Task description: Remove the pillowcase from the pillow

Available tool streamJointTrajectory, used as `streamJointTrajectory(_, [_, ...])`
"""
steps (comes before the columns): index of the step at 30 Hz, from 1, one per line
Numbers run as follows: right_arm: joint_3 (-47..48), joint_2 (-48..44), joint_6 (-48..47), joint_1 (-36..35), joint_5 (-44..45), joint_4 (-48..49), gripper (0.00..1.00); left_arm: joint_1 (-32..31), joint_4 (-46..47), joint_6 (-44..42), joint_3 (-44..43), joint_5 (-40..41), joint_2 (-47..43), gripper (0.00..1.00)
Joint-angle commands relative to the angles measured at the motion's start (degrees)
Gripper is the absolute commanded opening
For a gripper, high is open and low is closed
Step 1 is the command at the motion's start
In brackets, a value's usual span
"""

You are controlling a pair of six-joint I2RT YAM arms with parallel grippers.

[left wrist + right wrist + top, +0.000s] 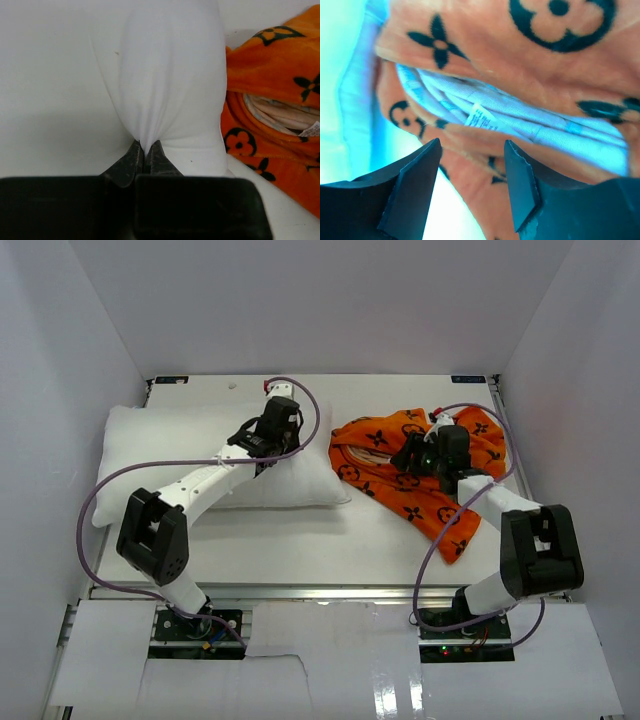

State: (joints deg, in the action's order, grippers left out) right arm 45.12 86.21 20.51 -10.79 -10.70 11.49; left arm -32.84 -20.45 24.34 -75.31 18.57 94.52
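The pillow is bare, so the left gripper next needs to move slightly toward the pillowcase (380, 435), to its right in the top view, and then let go of the pillow's pinched fabric.
The white pillow (180, 455) lies bare on the left of the table, apart from the orange pillowcase (380, 435), which is crumpled in a heap on the right. My left gripper (264, 466) is shut on a pinch of the pillow (165, 75) near its right end, and the fabric puckers up from the fingertips (144, 147). My right gripper (402, 460) hovers over the pillowcase (520, 65) with its jaws open and nothing between them (472, 150). The pillowcase's mouth gapes, showing pale lining (530, 125) and a small white label (482, 117).
White walls enclose the table (330, 535) on three sides. The pillowcase (270, 65) lies close beside the pillow's right end. Purple cables loop from both arms over the table.
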Motion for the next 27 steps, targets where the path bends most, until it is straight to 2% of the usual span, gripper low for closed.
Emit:
streamJointTrajectory(1, [-0.74,-7.27,-0.38,1.03,2.96,1.71,0.6,-3.1,3.49,0.97,0.95,-5.56,-0.48,0.0])
streamJointTrajectory(4, [1.63,-10.35,-2.4,1.03,2.62,-3.56,0.65,-3.54,1.2,2.11,0.86,-5.38,-1.61,0.0])
streamJointTrajectory(9, [1.72,-19.93,-2.32,0.59,2.96,-6.56,0.73,-7.32,3.05,1.86,2.1,-6.01,-5.92,0.0])
streamJointTrajectory(12, [2.77,-23.8,-2.5,0.42,4.02,-10.68,0.81,-9.26,-1.25,2.64,0.08,-4.51,-5.93,0.0])
streamJointTrajectory(13, [3.65,-24.51,-2.41,0.42,4.19,-11.48,0.91,-9.78,-1.87,2.47,0.25,-2.68,-6.01,0.07])
streamJointTrajectory(14, [3.57,-26.17,-1.97,0.24,3.85,-14.18,0.91,-10.57,-1.96,2.64,0.77,-0.05,-6.71,0.55])
streamJointTrajectory(15, [2.96,-28.01,-1.97,-0.63,1.67,-14.47,0.9,-11.97,-1.96,3.6,2.43,4.07,-7.24,0.79])
streamJointTrajectory(16, [2.78,-29.08,-1.79,-1.6,1.91,-15.0,0.9,-12.25,-1.88,3.96,3.06,4.28,-8.38,0.9])
streamJointTrajectory(17, [2.6,-30.13,-1.53,-3.0,3.3,-16.65,0.9,-12.33,-1.79,4.14,3.41,3.85,-8.91,0.98])
streamJointTrajectory(19, [1.9,-33.72,-0.83,-6.43,4.9,-17.46,0.9,-12.51,-1.79,3.79,3.33,2.8,-10.23,0.98])
streamJointTrajectory(23, [5.22,-38.05,-0.12,-7.32,4.11,-21.05,0.9,-14.61,-1.88,2.03,2.1,2.44,-14.97,0.98])
streamJointTrajectory(27, [10.51,-39.62,-1.88,-7.76,4.72,-30.98,0.9,-18.92,-1.7,2.2,2.44,5.25,-21.9,0.98])
